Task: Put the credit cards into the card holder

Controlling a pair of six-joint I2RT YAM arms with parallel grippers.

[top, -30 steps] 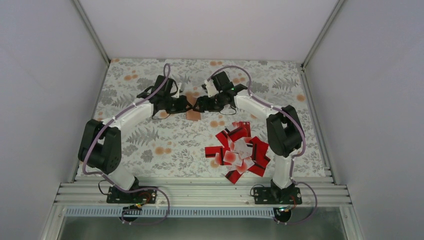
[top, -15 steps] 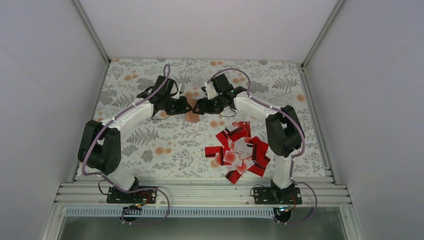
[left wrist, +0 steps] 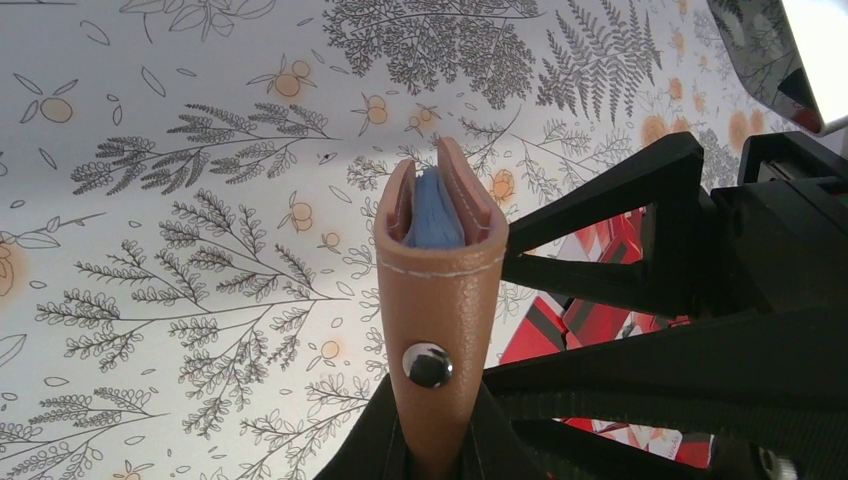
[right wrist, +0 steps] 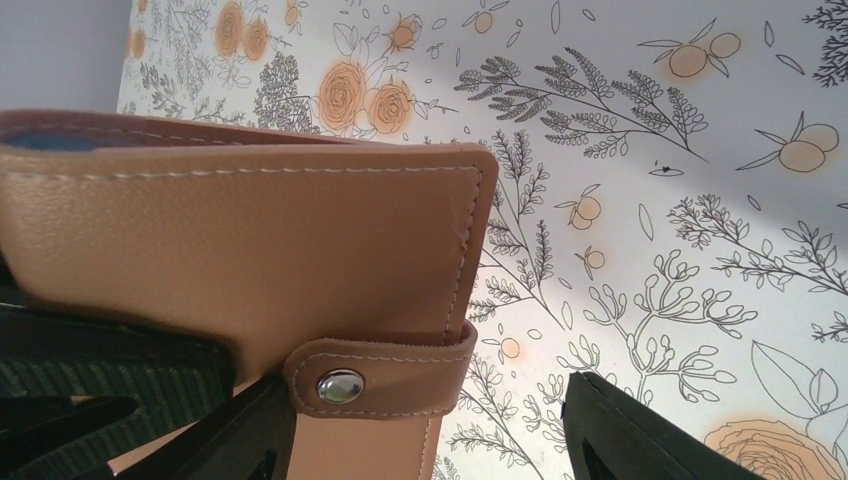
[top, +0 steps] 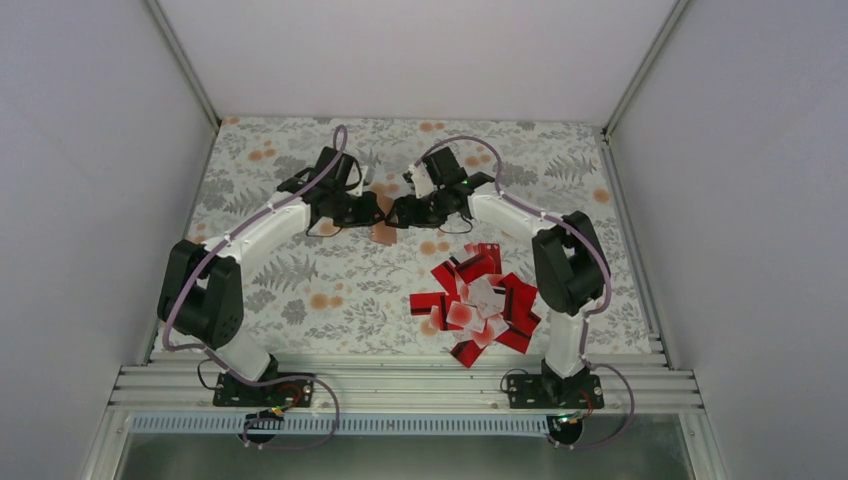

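Observation:
I will lower the tan card holder [top: 384,231] with my left gripper next and pull it back onto bare cloth beside the cards [top: 478,300].
The tan card holder [top: 384,231] is held on edge above the table between both grippers. My left gripper [top: 374,210] is shut on its lower edge [left wrist: 440,300]; its blue-grey inside shows at the top of the slot. A strap with a metal snap [right wrist: 341,385] closes the holder's side. My right gripper [top: 396,212] is open, with its fingers [right wrist: 620,430] either side of the strap. The holder fills the left of the right wrist view [right wrist: 240,240]. The credit cards [top: 478,300], red and white, lie in a loose pile at the near right, and some show behind the right gripper [left wrist: 590,320].
The table carries a floral cloth [top: 300,270]. White walls and aluminium rails [top: 400,385] enclose it. The right arm's elbow [top: 565,265] stands just right of the card pile.
The left wrist has shifted slightly to the right and back. The holder stays gripped by my left gripper alone. The card pile has not moved.

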